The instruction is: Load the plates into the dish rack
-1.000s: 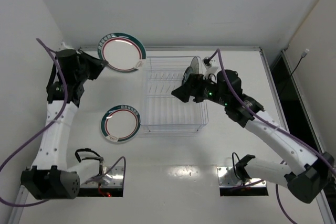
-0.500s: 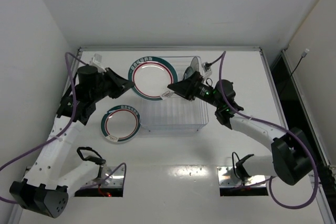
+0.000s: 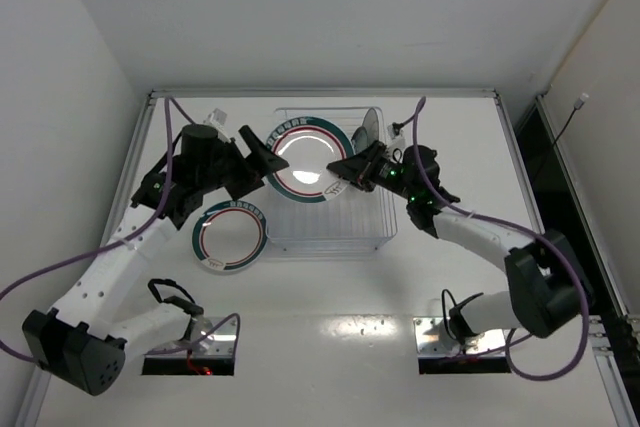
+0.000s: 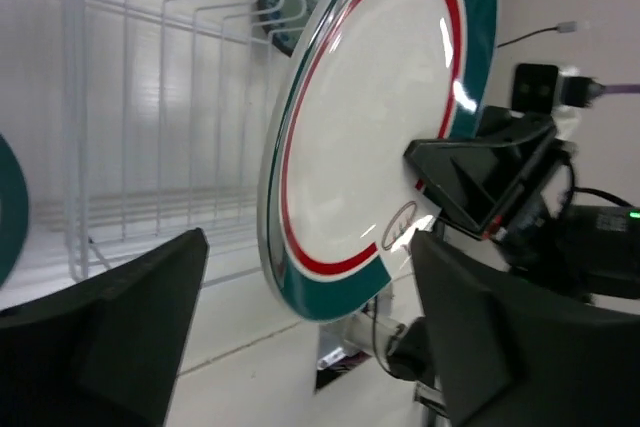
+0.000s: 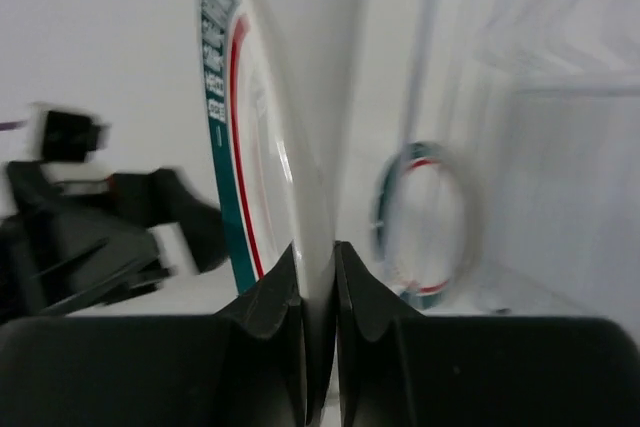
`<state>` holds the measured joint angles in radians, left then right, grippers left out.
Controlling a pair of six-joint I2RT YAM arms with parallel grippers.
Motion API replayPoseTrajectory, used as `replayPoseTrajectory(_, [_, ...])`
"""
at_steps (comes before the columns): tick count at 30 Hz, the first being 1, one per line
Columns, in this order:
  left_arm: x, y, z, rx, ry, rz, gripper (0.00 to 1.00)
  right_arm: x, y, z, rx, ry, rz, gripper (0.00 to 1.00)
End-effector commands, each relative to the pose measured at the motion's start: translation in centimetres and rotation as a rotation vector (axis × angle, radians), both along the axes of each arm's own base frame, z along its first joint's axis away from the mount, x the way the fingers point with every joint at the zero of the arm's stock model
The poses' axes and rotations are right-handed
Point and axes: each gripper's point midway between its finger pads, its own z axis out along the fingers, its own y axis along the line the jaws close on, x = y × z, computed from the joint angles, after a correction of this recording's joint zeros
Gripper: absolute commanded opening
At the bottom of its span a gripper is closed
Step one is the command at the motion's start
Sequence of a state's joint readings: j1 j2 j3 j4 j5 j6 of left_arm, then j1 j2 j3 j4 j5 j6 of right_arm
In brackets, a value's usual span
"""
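My right gripper needs to turn its fingers down and lower the larger white plate [image 3: 305, 160] on its edge into the rack [image 3: 330, 232] beside the standing plate, where the rack's wires are empty.
The larger white plate [image 3: 305, 160] with a green-and-red rim band is held nearly flat, face up, over the clear dish rack [image 3: 330, 232]. My right gripper [image 3: 345, 169] is shut on its right rim; in the right wrist view the rim [image 5: 318, 197] sits pinched between the fingers of the gripper [image 5: 318, 257]. My left gripper [image 3: 262, 155] is open at the plate's left side. In the left wrist view its fingers [image 4: 110, 337] stand wide on either side of the plate's lower edge [image 4: 340, 297], not touching it. The smaller banded plate [image 3: 229, 236] lies flat on the table left of the rack.
Another plate [image 3: 367, 130] stands on edge at the rack's back right. The rack's thin upright tines [image 4: 150, 97] run just behind the held plate. White walls close in the table at the back and both sides.
The left arm carried the large plate from the back left to over the rack. The right gripper came in and shut on its rim, and the left gripper opened.
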<state>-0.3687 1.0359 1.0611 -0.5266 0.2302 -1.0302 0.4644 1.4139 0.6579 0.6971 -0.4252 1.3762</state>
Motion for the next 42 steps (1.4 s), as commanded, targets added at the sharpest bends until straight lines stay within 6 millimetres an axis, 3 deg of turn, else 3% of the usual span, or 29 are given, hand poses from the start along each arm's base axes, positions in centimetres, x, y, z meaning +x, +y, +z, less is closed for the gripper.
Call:
replayPoseTrajectory(1, [0.4,1.3,0.9,0.112,-0.002,0.033,0.90,2.3,-4.4,3.8,-0.290,-0.089,-0.271,0.00])
replayPoseTrajectory(2, [0.5,2.2,0.6,0.144,0.010,0.065,0.95,3.7,-5.6,7.4,-0.314,-0.196,-0.364,0.00])
replayPoseTrajectory(3, [0.1,2.9,-0.4,0.183,0.044,0.081,0.95,4.0,-7.4,7.5,-0.480,-0.161,-0.434,0.00])
replayPoseTrajectory(5, [0.3,4.3,0.5,0.203,0.012,0.130,0.95,4.7,-9.3,7.3,-0.628,-0.137,-0.514,0.00])
replayPoseTrajectory(8, [0.0,5.8,-0.1,0.261,0.022,0.170,0.97,5.4,-12.8,8.1,-0.857,-0.108,-0.652,0.00])
replayPoseTrajectory(9, [0.2,6.1,-0.1,0.272,0.020,0.186,0.97,5.9,-12.3,8.0,-0.922,-0.108,-0.646,0.00])
replayPoseTrajectory(11, [-0.2,6.5,-0.6,0.304,0.030,0.179,0.97,6.6,-13.7,7.5,-1.058,-0.087,-0.722,0.00])
replayPoseTrajectory(15, [-0.6,8.4,-2.2,0.399,0.084,0.238,0.97,7.3,-14.1,6.2,-1.245,-0.059,-0.814,0.00])
replayPoseTrajectory(17, [-1.7,10.0,-3.5,0.450,0.145,0.295,1.00,7.6,-13.8,6.1,-1.292,-0.081,-0.815,0.00])
replayPoseTrajectory(19, [-2.7,12.1,-3.6,0.497,0.157,0.390,1.00,8.1,-12.7,5.7,-1.332,-0.102,-0.804,0.00])
replayPoseTrajectory(20, [-3.0,13.4,-3.9,0.515,0.171,0.458,1.00,8.4,-13.0,5.6,-1.361,-0.095,-0.828,0.00])
replayPoseTrajectory(24, [-4.1,15.1,-4.2,0.537,0.170,0.520,1.00,9.3,-11.8,3.9,-1.405,-0.117,-0.824,0.00])
replayPoseTrajectory(30, [-4.4,15.4,-4.7,0.568,0.191,0.498,1.00,10.3,-10.3,-0.3,-1.472,-0.104,-0.763,0.00])
replayPoseTrajectory(37, [-4.8,15.6,-5.6,0.578,0.222,0.493,1.00,11.2,-8.1,-3.3,-1.505,-0.094,-0.704,0.00])
replayPoseTrajectory(41, [-5.2,15.7,-6.9,0.587,0.256,0.485,1.00,11.6,-7.3,-5.1,-1.539,-0.076,-0.655,0.00])
replayPoseTrajectory(42, [-5.4,15.5,-7.5,0.585,0.273,0.468,1.00,11.8,-6.9,-6.5,-1.552,-0.057,-0.631,0.00])
